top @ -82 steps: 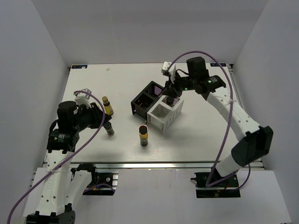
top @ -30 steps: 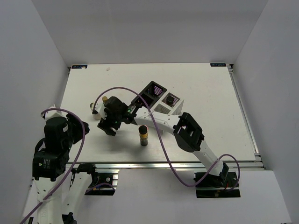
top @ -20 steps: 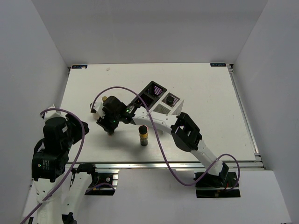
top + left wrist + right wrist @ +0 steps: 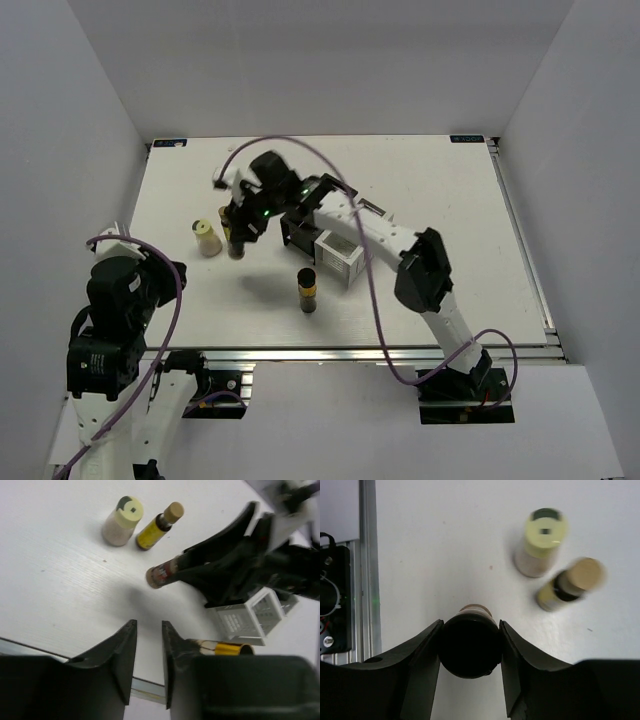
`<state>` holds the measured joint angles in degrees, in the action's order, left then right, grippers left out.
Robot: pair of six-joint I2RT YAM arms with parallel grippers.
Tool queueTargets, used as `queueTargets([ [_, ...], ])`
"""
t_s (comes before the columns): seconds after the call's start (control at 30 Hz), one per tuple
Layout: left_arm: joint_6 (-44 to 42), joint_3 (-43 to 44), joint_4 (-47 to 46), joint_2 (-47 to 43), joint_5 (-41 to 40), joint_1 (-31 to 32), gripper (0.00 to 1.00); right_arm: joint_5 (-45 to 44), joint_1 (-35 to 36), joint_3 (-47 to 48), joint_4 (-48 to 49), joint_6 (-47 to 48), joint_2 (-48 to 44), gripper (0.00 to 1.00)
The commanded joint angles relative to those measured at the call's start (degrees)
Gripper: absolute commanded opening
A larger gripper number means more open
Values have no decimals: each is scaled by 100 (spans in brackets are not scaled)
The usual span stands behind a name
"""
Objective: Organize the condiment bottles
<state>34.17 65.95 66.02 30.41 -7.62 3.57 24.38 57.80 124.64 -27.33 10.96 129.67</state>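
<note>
I need to lift the dark-capped bottle with my right gripper next, because it hangs outside. I should then move it to the right in the top view and down over the rack's far white section, and release it.
My right gripper (image 4: 238,243) (image 4: 470,624) is shut on a dark-capped bottle (image 4: 470,650) (image 4: 162,573), held by its cap just above the table. Close beside it stand a pale cream bottle (image 4: 207,238) (image 4: 122,521) (image 4: 540,542) and a yellow bottle with a tan cap (image 4: 226,214) (image 4: 157,526) (image 4: 567,585). An amber bottle (image 4: 307,290) (image 4: 222,648) stands alone nearer the front. My left gripper (image 4: 149,625) is drawn back at the front left, its jaws a narrow gap apart and empty.
The black-and-white compartment rack (image 4: 332,252) (image 4: 250,617) sits mid-table, partly under the right arm. The right arm stretches across the table from right to left. The metal front rail (image 4: 350,350) runs along the near edge.
The right gripper came from the rack to the left, closed on the dark-capped bottle, and lifted it toward the cream and yellow bottles. The left arm drew back to the front left.
</note>
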Motion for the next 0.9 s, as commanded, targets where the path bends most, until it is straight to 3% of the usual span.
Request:
queueTargets([
  [0.0,-139,-126,-431,-123,453,-15,31,883,-638,307,-316,11,-1003,0],
  [0.13,-253,-355,-992,-97,1120,-15,25,911,-1173,-272,-449,126,-1977,0],
  [0.23,-315,-618,-1371,34,1788,-15,38,745,-1690,-493,-492,55,-2523,0],
  [0.3,-315,-828,-1539,166,2157,-15,54,665,-1999,-589,-728,20,-2822,0],
  [0.4,-315,-1048,-1838,263,2378,-15,63,656,-2641,-765,-1245,151,-3121,0],
  [0.6,-429,-1181,-2233,658,2686,-15,68,594,-3704,-1915,-1801,775,-3719,0],
  [0.87,-456,-1322,-2462,773,2862,-23,70,682,-4040,-2409,-2320,1751,-3695,0],
])
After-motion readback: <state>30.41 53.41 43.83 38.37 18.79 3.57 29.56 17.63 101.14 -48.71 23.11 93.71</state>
